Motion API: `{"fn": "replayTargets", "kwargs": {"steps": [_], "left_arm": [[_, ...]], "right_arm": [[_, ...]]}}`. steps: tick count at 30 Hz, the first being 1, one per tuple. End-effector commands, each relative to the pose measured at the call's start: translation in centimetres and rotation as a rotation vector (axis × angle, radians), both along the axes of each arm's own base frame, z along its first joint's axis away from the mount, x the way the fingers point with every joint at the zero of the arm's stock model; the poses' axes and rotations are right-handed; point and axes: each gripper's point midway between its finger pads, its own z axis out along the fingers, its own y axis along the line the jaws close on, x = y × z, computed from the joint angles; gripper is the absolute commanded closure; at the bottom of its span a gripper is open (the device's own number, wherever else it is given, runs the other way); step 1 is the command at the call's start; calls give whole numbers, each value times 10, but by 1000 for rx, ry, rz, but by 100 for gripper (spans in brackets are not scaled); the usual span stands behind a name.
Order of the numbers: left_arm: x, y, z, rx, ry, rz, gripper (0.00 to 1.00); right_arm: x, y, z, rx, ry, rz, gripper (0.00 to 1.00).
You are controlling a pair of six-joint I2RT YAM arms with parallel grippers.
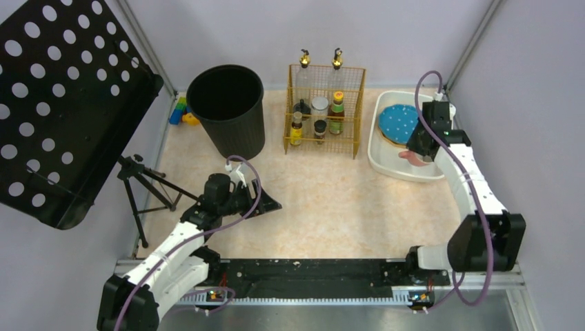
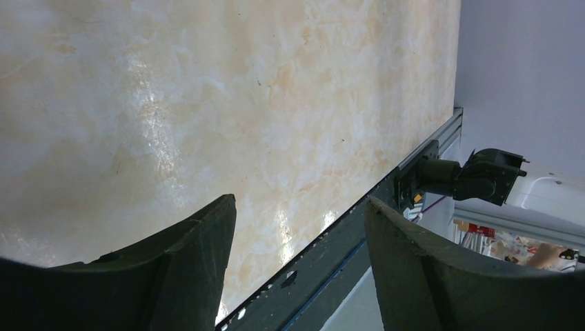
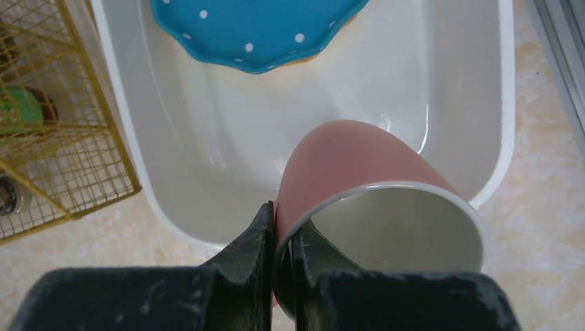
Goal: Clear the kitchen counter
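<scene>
My right gripper moves down to the tub's near end beside the plate (image 1: pixel 398 121) next and releases the pink cup's rim. The tub's bottom is bare there.
The kitchen counter (image 1: pixel 345 200) is a pale beige marbled top. At its back right stands a white tub (image 1: pixel 376 162) holding a blue polka-dot plate (image 1: pixel 398 121). My right gripper (image 1: pixel 419 153) hangs over the tub's near end, shut on the rim of a pink cup (image 1: pixel 412 159). In the right wrist view the pink cup (image 3: pixel 345 162), white inside, lies tilted over the tub (image 3: pixel 507 103), one finger of the gripper (image 3: pixel 283 210) inside the wall and one outside; the plate (image 3: pixel 255 27) lies beyond. My left gripper (image 1: pixel 265 205) is low over the counter's front left, open and empty (image 2: pixel 300 200), above bare counter (image 2: pixel 207 89).
A black bin (image 1: pixel 227 107) stands at the back left, and a yellow wire rack (image 1: pixel 324 114) of bottles at the back middle. A black perforated panel (image 1: pixel 62 103) on a tripod (image 1: pixel 141 186) leans at the left edge. Coloured blocks (image 1: pixel 181 110) lie to the left of the bin.
</scene>
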Motion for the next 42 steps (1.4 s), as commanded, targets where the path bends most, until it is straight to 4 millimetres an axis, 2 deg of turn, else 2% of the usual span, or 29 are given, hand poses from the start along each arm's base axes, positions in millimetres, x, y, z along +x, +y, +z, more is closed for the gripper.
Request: {"fn": "replayTargets", "kwargs": {"steps": [1, 6, 7, 13, 21, 26, 28, 30, 34, 42], "left_arm": [[9, -4, 20, -17, -82, -30, 27], [7, -4, 19, -12, -83, -31, 24], [8, -3, 19, -11, -86, -31, 20], [9, -4, 17, -3, -80, -38, 18], [7, -3, 17, 0, -78, -40, 16], [7, -2, 17, 3, -79, -39, 16], [6, -3, 17, 2, -78, -41, 16], [6, -3, 17, 3, -79, -41, 16], [6, -2, 17, 8, -81, -42, 16], [6, -2, 17, 6, -76, -35, 16]], "right_arm": [[42, -22, 17, 35, -129, -45, 100], [47, -39, -22, 10, -43, -86, 100], [47, -42, -28, -2, -30, -93, 100], [48, -57, -54, -50, 43, -127, 100], [55, -58, -88, -12, 139, -104, 99], [54, -56, -105, 1, 188, -94, 71], [54, -55, -108, 8, 196, -91, 50], [54, -55, -107, 8, 192, -91, 41], [58, -55, -87, 8, 142, -91, 35], [64, -59, -2, -23, -20, -93, 26]]}}
